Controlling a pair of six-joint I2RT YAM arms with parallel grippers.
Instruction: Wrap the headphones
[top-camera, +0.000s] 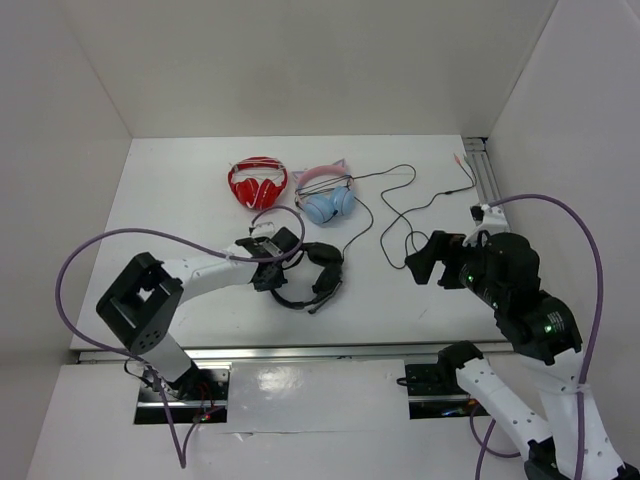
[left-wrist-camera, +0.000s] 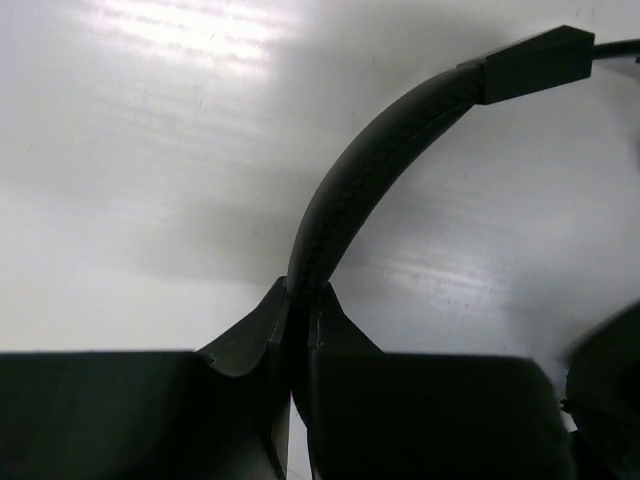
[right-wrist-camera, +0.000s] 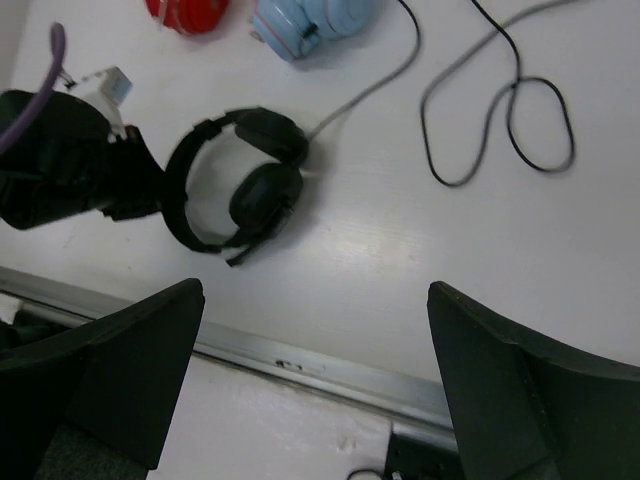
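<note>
My right gripper is open and will next go down and to the left in the top view to the cable (top-camera: 400, 215) beside the earcups, because it leaves the headphones there.
The black headphones (top-camera: 312, 272) lie flat on the white table, earcups folded together on the right. My left gripper (top-camera: 272, 272) is shut on the left side of their headband. In the left wrist view the fingertips (left-wrist-camera: 318, 305) pinch the padded headband (left-wrist-camera: 370, 160) between them. Their thin black cable (top-camera: 400, 215) runs up and right across the table in loose loops. My right gripper (top-camera: 425, 262) is wide open and empty above the table, to the right of the headphones. In the right wrist view the headphones (right-wrist-camera: 240, 190) sit far ahead of the open fingers (right-wrist-camera: 130, 350), with a cable loop (right-wrist-camera: 500, 120) at upper right.
Red headphones (top-camera: 258, 183) and light blue and pink cat-ear headphones (top-camera: 326, 193) lie behind the black ones. A metal rail (top-camera: 330, 350) runs along the table's near edge. White walls close in the left, back and right sides.
</note>
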